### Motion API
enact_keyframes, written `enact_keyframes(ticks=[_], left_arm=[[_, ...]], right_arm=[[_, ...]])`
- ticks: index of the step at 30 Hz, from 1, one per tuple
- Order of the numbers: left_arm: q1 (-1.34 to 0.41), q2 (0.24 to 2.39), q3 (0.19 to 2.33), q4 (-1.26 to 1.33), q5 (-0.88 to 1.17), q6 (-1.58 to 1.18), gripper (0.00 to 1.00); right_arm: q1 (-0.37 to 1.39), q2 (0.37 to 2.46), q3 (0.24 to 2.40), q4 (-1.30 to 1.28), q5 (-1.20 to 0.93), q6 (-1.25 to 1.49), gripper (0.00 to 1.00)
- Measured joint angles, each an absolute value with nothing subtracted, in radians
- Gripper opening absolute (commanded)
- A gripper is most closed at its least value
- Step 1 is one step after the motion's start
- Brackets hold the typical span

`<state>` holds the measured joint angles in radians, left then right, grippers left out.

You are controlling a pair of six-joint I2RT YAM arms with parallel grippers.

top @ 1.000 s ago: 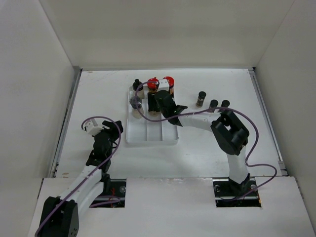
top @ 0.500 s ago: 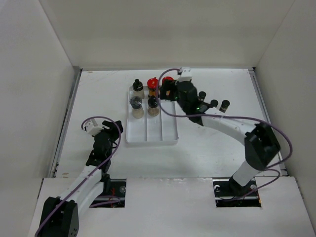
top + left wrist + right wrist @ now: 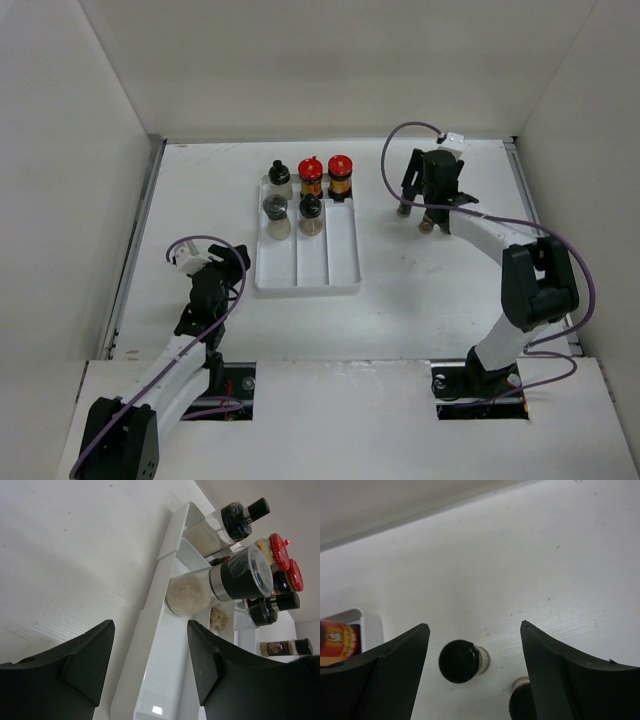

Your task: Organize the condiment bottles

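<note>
Next, my right gripper moves down and to the left in the top view around the black-capped bottle nearer the tray, since it stands upon the table.
Five condiment bottles stand at the back of the white tray. They are two red-capped ones, a black-capped clear one, a grey-capped one and a black-capped one. My right gripper hangs open over small dark bottles on the table right of the tray. One black-capped bottle sits below the gap between its fingers, untouched, with another beside it. My left gripper is open and empty, facing the tray's left side.
White walls enclose the table on the left, back and right. The front halves of the tray's three compartments hold nothing. In the left wrist view a small dark-labelled bottle stands far beyond the tray.
My right arm left the tray's middle compartment, where a black-capped bottle now stands in front of a red-capped one, and swung right over the small dark bottles. The left arm has not moved.
</note>
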<state>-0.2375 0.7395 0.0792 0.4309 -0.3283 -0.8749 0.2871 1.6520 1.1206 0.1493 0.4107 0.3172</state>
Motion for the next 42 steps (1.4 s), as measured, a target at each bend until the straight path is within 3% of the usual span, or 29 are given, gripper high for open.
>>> enact_keyframes(ticks=[8, 19, 26, 32, 42], left_arm=[[-0.239, 0.741, 0.079, 0.431, -0.330, -0.871, 0.58], [-0.244, 0.749, 0.079, 0.433, -0.331, -0.871, 0.58], [-0.245, 0.756, 0.079, 0.434, -0.331, -0.871, 0.58], [-0.245, 0.756, 0.079, 0.434, -0.331, -0.871, 0.58], [-0.245, 0.753, 0.079, 0.435, -0.331, -0.871, 0.58]], right_arm=[[0.294, 1.767, 1.177, 0.082, 0.410, 0.279, 0.75], [0.336, 1.795, 1.196, 0.075, 0.410, 0.257, 0.60], [0.347, 1.800, 1.196, 0.060, 0.411, 0.268, 0.58], [0.353, 1.811, 1.196, 0.048, 0.411, 0.284, 0.41], [0.449, 1.707, 1.180, 0.052, 0.458, 0.276, 0.39]])
